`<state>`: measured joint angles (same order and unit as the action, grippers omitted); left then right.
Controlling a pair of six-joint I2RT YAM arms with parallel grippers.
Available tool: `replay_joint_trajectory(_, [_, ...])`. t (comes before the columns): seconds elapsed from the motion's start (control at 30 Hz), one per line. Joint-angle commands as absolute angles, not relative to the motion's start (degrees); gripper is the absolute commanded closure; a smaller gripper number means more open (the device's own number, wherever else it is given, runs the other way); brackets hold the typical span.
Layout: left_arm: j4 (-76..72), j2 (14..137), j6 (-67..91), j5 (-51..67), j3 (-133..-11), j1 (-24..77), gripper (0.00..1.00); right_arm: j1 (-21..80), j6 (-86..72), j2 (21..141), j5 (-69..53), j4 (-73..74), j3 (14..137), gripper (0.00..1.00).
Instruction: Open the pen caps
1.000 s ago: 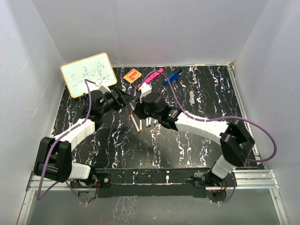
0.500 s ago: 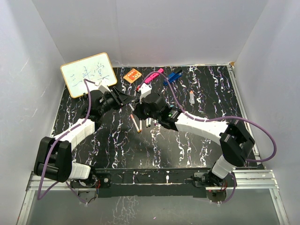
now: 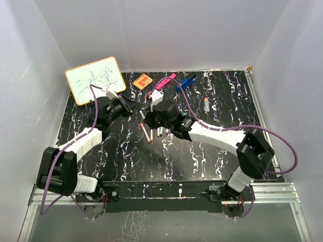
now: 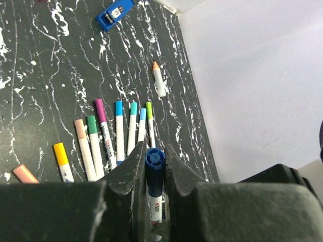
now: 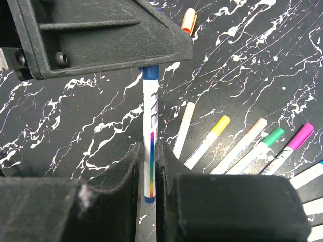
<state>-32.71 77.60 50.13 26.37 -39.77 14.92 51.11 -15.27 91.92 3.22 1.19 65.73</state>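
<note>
My right gripper holds the body of the pen, so my left gripper will next pull the blue cap away and down and release it on the tabletop beside the loose orange cap.
A white marker pen (image 5: 151, 111) with a dark blue cap (image 4: 155, 166) hangs between my two grippers above the table. My left gripper (image 4: 155, 154) is shut on the blue cap, whose round end faces the camera. In the right wrist view my right gripper (image 5: 150, 151) is shut on the pen's white barrel near its tail, and the cap end disappears under the left gripper's body. The two grippers meet at the table's back middle (image 3: 141, 110). Several more capped pens (image 4: 116, 131) lie side by side on the table below, with yellow, peach, green, pink, blue and lime caps (image 5: 275, 135).
A loose peach cap (image 5: 188, 20) lies apart from the pens. At the back are a blue clip tool (image 3: 185, 83), a pink highlighter (image 3: 164, 82), an orange card (image 3: 143, 80) and a small whiteboard (image 3: 95, 79). A short orange-tipped pen (image 3: 207, 104) lies to the right.
My left gripper's jaws have closed onto the blue cap. The right gripper has kept its hold on the barrel, and both arms have barely shifted.
</note>
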Motion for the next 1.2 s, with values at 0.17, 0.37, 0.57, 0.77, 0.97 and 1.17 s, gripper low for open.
replay_joint_trajectory(0.17, [-33.3, 77.1, 49.6, 27.6, -40.8, 15.6, 1.00, 51.1, -14.5, 89.7, 4.8, -1.9, 65.8, 0.43])
replay_joint_trajectory(0.37, [-33.5, 77.1, 49.7, 27.6, -41.1, 16.9, 1.00, 51.2, -14.5, 91.3, 5.2, -1.1, 67.3, 0.35])
replay_joint_trajectory(0.57, [-33.4, 76.6, 49.6, 26.6, -40.6, 19.0, 1.00, 51.1, -14.6, 93.5, 5.5, -0.9, 69.1, 0.47])
replay_joint_trajectory(0.77, [-32.2, 75.4, 48.6, 25.6, -39.9, 19.6, 1.00, 51.1, -14.9, 93.8, 6.3, -0.9, 69.5, 0.65])
replay_joint_trajectory(0.97, [-31.5, 74.7, 48.1, 25.0, -39.1, 19.8, 1.00, 51.1, -15.0, 93.6, 6.5, -1.1, 69.6, 0.88])
replay_joint_trajectory(1.17, [-26.2, 74.1, 47.1, 18.8, -40.8, 19.8, 1.00, 51.1, -15.8, 93.6, 5.5, -0.1, 68.3, 1.00])
